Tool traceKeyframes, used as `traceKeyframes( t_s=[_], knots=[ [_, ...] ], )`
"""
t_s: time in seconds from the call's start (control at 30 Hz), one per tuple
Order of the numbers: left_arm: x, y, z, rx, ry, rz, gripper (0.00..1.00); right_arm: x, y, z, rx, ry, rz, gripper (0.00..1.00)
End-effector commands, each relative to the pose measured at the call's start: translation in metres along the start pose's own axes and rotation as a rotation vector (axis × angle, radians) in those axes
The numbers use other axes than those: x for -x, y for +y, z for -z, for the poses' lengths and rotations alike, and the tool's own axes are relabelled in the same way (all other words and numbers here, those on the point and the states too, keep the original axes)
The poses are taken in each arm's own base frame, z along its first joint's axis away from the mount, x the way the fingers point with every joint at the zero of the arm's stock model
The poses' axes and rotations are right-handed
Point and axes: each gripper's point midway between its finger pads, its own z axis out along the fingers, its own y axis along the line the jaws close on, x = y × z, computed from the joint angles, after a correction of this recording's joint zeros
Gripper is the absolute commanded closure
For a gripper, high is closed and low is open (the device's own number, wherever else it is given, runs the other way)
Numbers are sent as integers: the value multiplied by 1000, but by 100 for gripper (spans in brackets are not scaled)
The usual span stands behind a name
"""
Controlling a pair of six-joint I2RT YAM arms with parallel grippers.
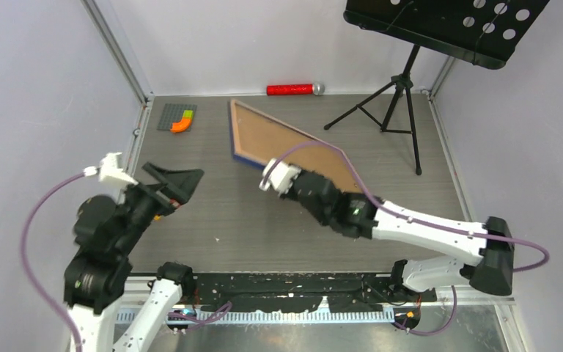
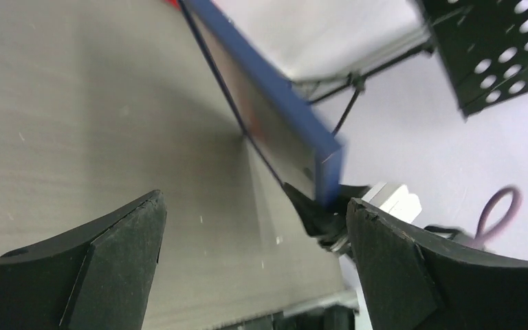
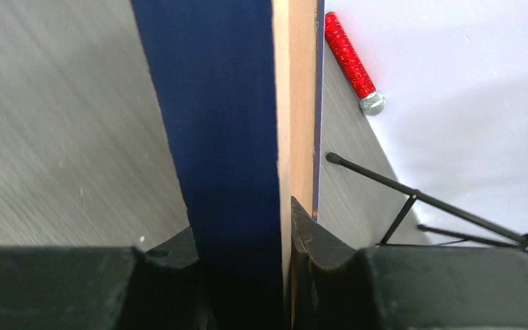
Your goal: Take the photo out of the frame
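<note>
The frame (image 1: 243, 158) has its brown backing facing up, so my right gripper needs to turn it over, down and to the right in the top view, onto the tabletop and release it.
The dark blue frame (image 1: 243, 158) is tilted up on one long edge at the table's middle back, its plain brown backing board (image 1: 278, 139) facing the camera. My right gripper (image 1: 299, 181) is shut on the frame's near rail. In the right wrist view the blue rail (image 3: 213, 124) and the board's edge (image 3: 294, 89) sit between its jaws (image 3: 247, 220). The photo is hidden on the frame's far side. In the left wrist view the frame's (image 2: 282, 96) underside is too blurred to read. My left gripper (image 1: 179, 183) is open and empty to the frame's left (image 2: 254, 206).
A red microphone (image 1: 293, 89) lies along the back wall and also shows in the right wrist view (image 3: 347, 55). A black music stand (image 1: 440, 22) with a tripod (image 1: 396, 103) stands at the back right. A grey baseplate with an orange brick (image 1: 178, 117) lies at the back left.
</note>
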Motion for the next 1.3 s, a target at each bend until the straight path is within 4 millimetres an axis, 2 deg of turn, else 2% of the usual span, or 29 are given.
traceKeyframes(
  t_s=[0.0, 0.03, 0.07, 0.1, 0.13, 0.17, 0.2, 0.23, 0.27, 0.3, 0.33, 0.37, 0.4, 0.43, 0.47, 0.5, 0.53, 0.57, 0.6, 0.63, 0.73, 0.9, 1.0, 1.1, 1.13, 1.17, 1.27],
  knots=[
    [39, 14, 31, 94, -229, -116, 1, 75, -50, 35, 154, -229, -646, 95],
    [41, 15, 32, 98, -244, -118, 0, 87, -54, 43, 206, -263, -690, 95],
    [41, 17, 32, 104, -247, -119, 0, 88, -66, 45, 204, -270, -774, 95],
    [39, 20, 30, 111, -241, -118, 0, 98, -73, 54, 240, -304, -810, 95],
    [37, 23, 27, 119, -228, -116, 0, 96, -85, 55, 235, -305, -889, 95],
    [33, 26, 23, 127, -213, -112, 0, 104, -89, 63, 281, -338, -924, 95],
    [30, 29, 18, 137, -192, -105, 0, 101, -101, 63, 278, -337, -1004, 95],
    [25, 31, 13, 144, -170, -95, 0, 107, -101, 71, 338, -368, -1030, 95],
    [21, 33, 7, 147, -147, -90, 0, 108, -112, 72, 342, -389, -1107, 95],
    [17, 36, 2, 150, -126, -85, 0, 111, -109, 77, 396, -403, -1133, 95],
    [13, 37, -4, 150, -102, -75, 0, 113, -114, 79, 427, -427, -1188, 95],
    [8, 41, -11, 157, -80, -72, 0, 105, -115, 76, 426, -415, -1221, 95],
    [2, 44, -16, 159, -55, -67, 0, 106, -117, 77, 454, -428, -1264, 95],
    [-3, 46, -21, 159, -27, -64, 0, 91, -114, 69, 451, -395, -1322, 95],
    [-8, 50, -27, 169, -3, -61, 0, 91, -114, 70, 477, -416, -1344, 95],
    [-13, 56, -31, 185, 17, -59, 0, 68, -106, 57, 474, -361, -1438, 95],
    [-18, 62, -35, 203, 37, -56, 0, 70, -107, 58, 516, -407, -1458, 95],
    [-22, 68, -39, 222, 55, -56, 0, 45, -98, 45, 518, -355, -1572, 95],
    [-27, 75, -43, 247, 77, -51, 0, 31, -85, 39, 557, -353, -1601, 95],
    [-32, 81, -47, 269, 100, -44, 0, 18, -84, 33, 552, -334, -1666, 95],
    [-51, 100, -59, 323, 178, -28, 0, -26, -56, 14, 533, -253, -1721, 95],
    [-82, 128, -81, 366, 287, -7, 0, -92, -29, -11, 458, -123, -1714, 95],
    [-95, 139, -94, 380, 350, -8, 0, -128, 1, -24, 491, 18, -1719, 94],
    [-104, 153, -105, 418, 396, -22, 0, -162, 15, -33, 440, 147, -1679, 73],
    [-108, 163, -109, 456, 410, -23, 0, -167, 10, -38, 417, 156, -1614, 68],
    [-109, 168, -111, 479, 414, -22, 0, -184, 15, -38, 359, 247, -1606, 57],
    [-119, 180, -121, 520, 475, -18, 0, -197, -3, -42, 254, 291, -1493, 34]
  ],
)
